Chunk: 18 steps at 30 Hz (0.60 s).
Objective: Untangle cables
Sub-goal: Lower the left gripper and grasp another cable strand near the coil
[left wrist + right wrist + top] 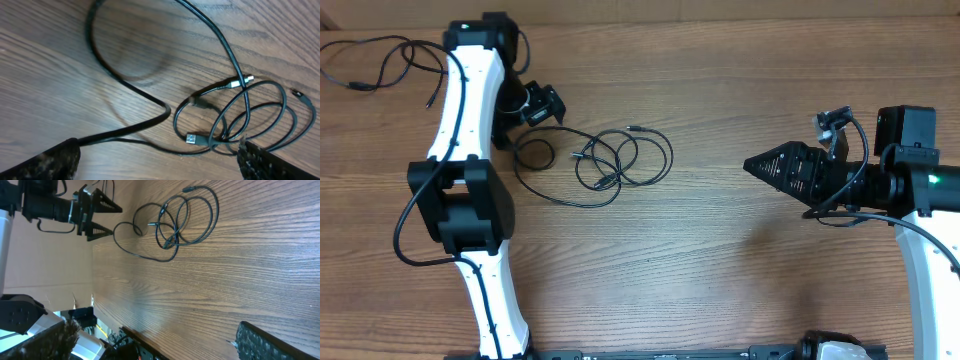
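The bend of the piece of thin black cable is still below and outward of my left gripper's fingers, so next I need to lower that gripper outward onto the bend and then narrow its fingers around it.
The cables (620, 160) are thin black cords in overlapping loops on the wooden table, with one long loop trailing left toward my left gripper. In the left wrist view the loops (235, 115) lie ahead to the right, with USB plugs showing. My left gripper (542, 105) is open just left of the bundle. A strand runs between its fingers (157, 160) on the table, ungripped. My right gripper (752, 165) is open and empty, well to the right, pointing at the bundle. The right wrist view shows its spread fingers (155, 340), the cables (180, 217) and the left gripper (97, 212).
A separate thin black cord (370, 60) lies loosely at the table's far left back corner, behind the left arm (470, 190). The table's front edge shows in the right wrist view (150, 340).
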Motion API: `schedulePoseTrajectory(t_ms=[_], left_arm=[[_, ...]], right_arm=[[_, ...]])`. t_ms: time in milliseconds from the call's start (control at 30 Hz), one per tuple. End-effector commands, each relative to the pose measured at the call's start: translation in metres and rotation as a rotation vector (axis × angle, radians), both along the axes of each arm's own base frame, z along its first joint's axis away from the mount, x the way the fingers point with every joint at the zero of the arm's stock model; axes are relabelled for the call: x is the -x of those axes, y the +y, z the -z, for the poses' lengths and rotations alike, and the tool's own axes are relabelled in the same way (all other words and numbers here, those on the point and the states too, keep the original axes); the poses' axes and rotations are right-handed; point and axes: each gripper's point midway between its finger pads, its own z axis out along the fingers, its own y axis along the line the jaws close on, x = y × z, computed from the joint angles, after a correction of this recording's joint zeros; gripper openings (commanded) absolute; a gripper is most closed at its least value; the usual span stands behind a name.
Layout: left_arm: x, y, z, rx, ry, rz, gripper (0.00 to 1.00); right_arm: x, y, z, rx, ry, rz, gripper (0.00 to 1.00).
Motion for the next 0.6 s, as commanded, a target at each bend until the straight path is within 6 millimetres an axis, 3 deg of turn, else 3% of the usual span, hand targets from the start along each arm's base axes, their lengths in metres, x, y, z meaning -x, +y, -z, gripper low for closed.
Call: schedulePoseTrajectory(t_ms=[0, 200, 333, 567], left_arm=[[0.004, -0.008, 0.019, -0.024, 0.032, -0.054, 0.96], [0.001, -0.024, 0.033, 0.062, 0.029, -0.079, 0.78], [0.001, -0.023, 0.033, 0.057, 0.031, -0.078, 0.76], [-0.003, 0.004, 0.038, -0.100, 0.006, -0.066, 0.75]], right_arm=[[-0.004, -0.002, -0.008, 0.007, -0.028, 0.004, 1.00], [-0.004, -0.002, -0.008, 0.007, -0.028, 0.004, 1.00], [-0.004, -0.002, -0.008, 0.007, -0.028, 0.004, 1.00], [-0.004, -0.002, -0.008, 0.007, -0.028, 0.004, 1.00]])
